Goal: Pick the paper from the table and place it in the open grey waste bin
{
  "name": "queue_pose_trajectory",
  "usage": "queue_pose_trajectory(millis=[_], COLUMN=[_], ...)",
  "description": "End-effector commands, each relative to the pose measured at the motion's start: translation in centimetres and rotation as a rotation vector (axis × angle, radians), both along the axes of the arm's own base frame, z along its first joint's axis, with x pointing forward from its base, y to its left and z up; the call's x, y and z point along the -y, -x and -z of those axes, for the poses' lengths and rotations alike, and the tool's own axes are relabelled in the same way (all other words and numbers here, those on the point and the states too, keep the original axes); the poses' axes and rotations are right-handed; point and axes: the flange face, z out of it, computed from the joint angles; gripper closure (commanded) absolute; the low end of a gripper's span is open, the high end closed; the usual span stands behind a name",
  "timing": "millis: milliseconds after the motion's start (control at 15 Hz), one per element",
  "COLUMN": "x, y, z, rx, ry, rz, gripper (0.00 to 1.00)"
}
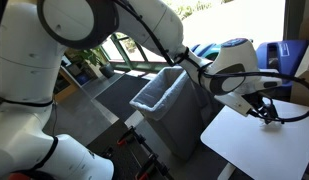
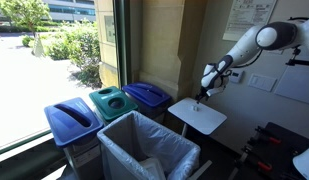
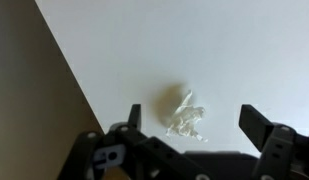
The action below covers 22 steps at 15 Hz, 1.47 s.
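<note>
I will lower my open gripper, turning it slightly, until its fingers are on both sides of the crumpled white paper [image 3: 185,117], because the wad shows between them but is still below.
In the wrist view a small crumpled white paper wad [image 3: 187,118] lies on the white table [image 3: 194,45], between the two fingers of my open gripper [image 3: 193,123], which hangs just above it without touching. In both exterior views my gripper [image 1: 264,113] [image 2: 202,97] is low over the table [image 1: 256,145] [image 2: 199,117]; the paper can be seen below it, clearly in the second. The open grey waste bin [image 1: 169,100] [image 2: 144,152], lined with a whitish bag, stands beside the table.
A green-lidded bin [image 2: 112,101] and blue bins [image 2: 69,120] [image 2: 149,95] stand by the window. The table's left edge [image 3: 69,75] runs diagonally near the paper, with floor beyond. Dark equipment [image 2: 269,145] stands beside the table.
</note>
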Motion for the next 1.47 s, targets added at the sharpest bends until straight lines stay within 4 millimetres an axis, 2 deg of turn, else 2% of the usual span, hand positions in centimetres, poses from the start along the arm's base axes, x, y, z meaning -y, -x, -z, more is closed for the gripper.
queue_pose_trajectory(millis=[0, 667, 1133, 1200, 1267, 1400], x=[0.1, 1.5, 2.7, 2.9, 3.0, 3.3], y=[-0.7, -3.0, -4.0, -4.1, -4.1, -4.3], z=[0.5, 5.0, 7.5, 7.8, 8.1, 8.5], rx=[0.027, 0.209, 0.241, 0.243, 0.245, 0.247], ry=[0.01, 0.013, 0.008, 0.008, 0.01, 0.01], rz=[0.038, 0.201, 0.252, 0.253, 0.253, 0.254], gripper=[0.0, 0.0, 0.0, 0.25, 0.26, 0.41])
